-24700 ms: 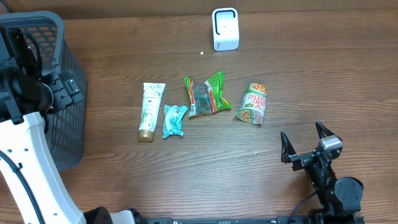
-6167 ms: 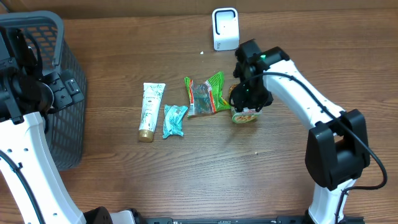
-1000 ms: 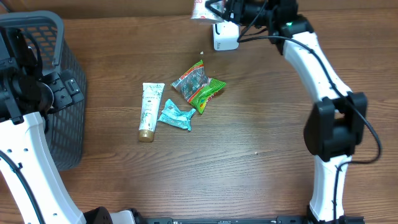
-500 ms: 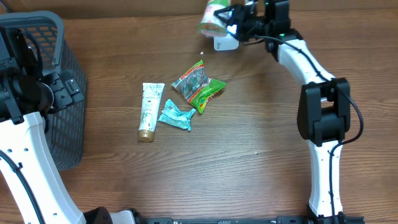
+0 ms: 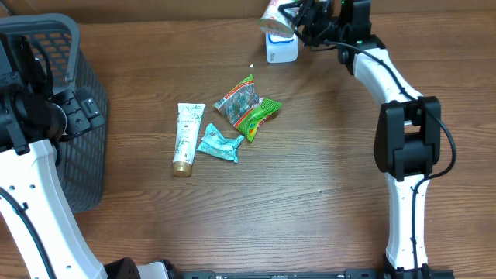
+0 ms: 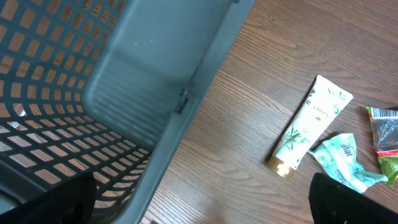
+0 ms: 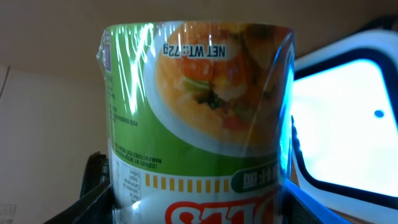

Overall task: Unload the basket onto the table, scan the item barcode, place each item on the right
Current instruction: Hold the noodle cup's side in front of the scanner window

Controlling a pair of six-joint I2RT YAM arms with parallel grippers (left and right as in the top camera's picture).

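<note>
The tabletop is bare below my right gripper and to its right in the overhead view, so it should next carry the cup (image 5: 275, 14) that way and back, lower and release it.
The item, a green and white noodle cup (image 5: 275, 14) wrapped in clear film, is held in the air at the table's far edge. My right gripper (image 5: 298, 15) is shut on it. It hangs just above the white scanner (image 5: 281, 48). In the right wrist view the cup (image 7: 199, 106) fills the frame between the fingers of the right gripper (image 7: 196, 202). The scanner's bright window (image 7: 348, 124) glows just to its right, casting blue light on the cup's edge. No barcode shows on the cup's visible faces. My left gripper (image 6: 199, 211) is open beside the basket, holding nothing.
A dark mesh basket (image 5: 70, 46) stands at the left edge of the table. A white tube (image 5: 186, 139), a teal packet (image 5: 218, 147) and a green and clear snack packet (image 5: 248, 108) lie in the middle of the table.
The right arm has carried the cup to the right along the far edge, from left of the scanner to over it. The left arm has not moved.
</note>
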